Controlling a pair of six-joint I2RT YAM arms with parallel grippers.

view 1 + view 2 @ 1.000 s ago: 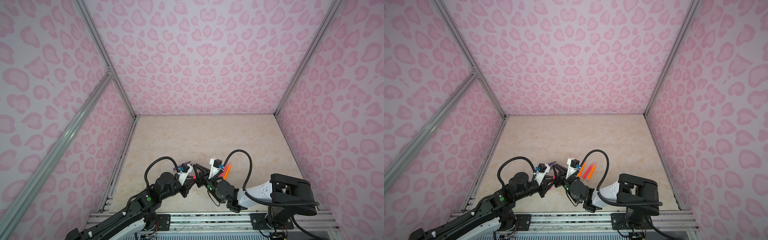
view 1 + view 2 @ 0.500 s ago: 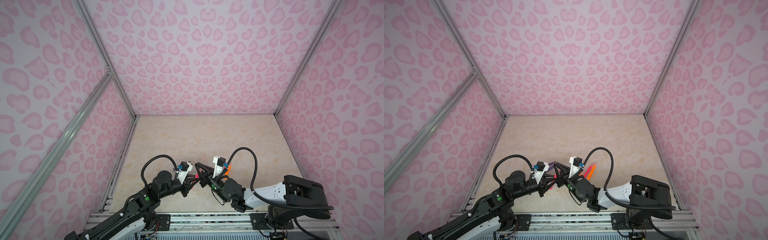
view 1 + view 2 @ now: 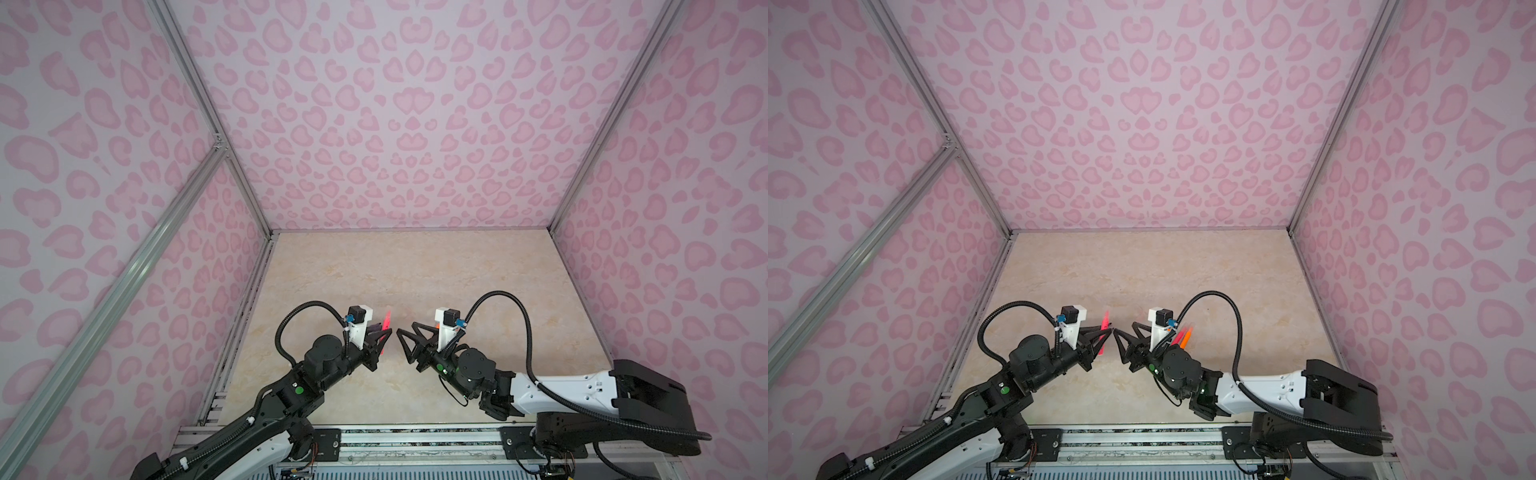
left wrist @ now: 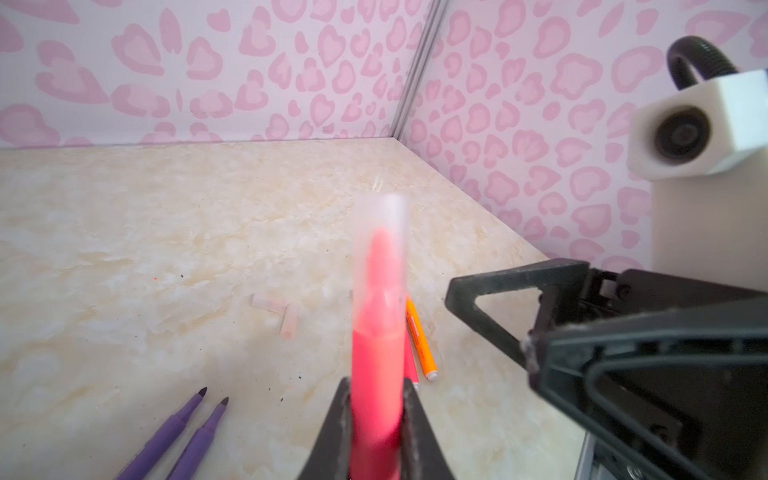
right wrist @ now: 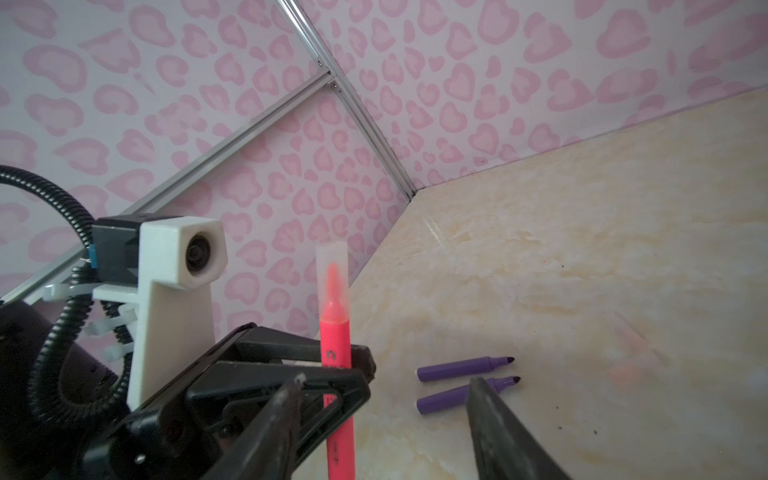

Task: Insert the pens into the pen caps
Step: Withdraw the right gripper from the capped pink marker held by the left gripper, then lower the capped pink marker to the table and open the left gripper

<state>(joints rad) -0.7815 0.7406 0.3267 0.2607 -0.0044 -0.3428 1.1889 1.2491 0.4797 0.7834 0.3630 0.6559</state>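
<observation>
The clear cap (image 4: 380, 245) covers the pink-red pen's tip, so my left gripper should tilt, lower to the table by the orange pen and release the pink-red one.
My left gripper (image 4: 377, 390) is shut on a pink-red pen (image 4: 378, 353), which it holds off the table. A clear pen cap (image 4: 380, 245) sits over the pen's tip, and the capped pen (image 5: 334, 332) stands upright in the right wrist view. In both top views the held pen (image 3: 387, 320) (image 3: 1104, 322) rises from the left gripper (image 3: 384, 336). My right gripper (image 5: 384, 390) (image 3: 402, 345) is open and empty, a short gap right of the pen. Two purple pens (image 5: 461, 368) (image 4: 183, 424), an orange pen (image 4: 419, 336) and two loose pen caps (image 4: 270, 302) lie on the table.
The beige table (image 3: 415, 270) is boxed in by pink-patterned walls on three sides. Orange and pink pens (image 3: 1183, 336) lie beside the right wrist camera mount. The arm bases and a metal rail (image 3: 415, 432) run along the front edge.
The right gripper has opened, let go of the cap and drawn back to the right. The cap stays on the pink-red pen in the left gripper. The two grippers now stand apart.
</observation>
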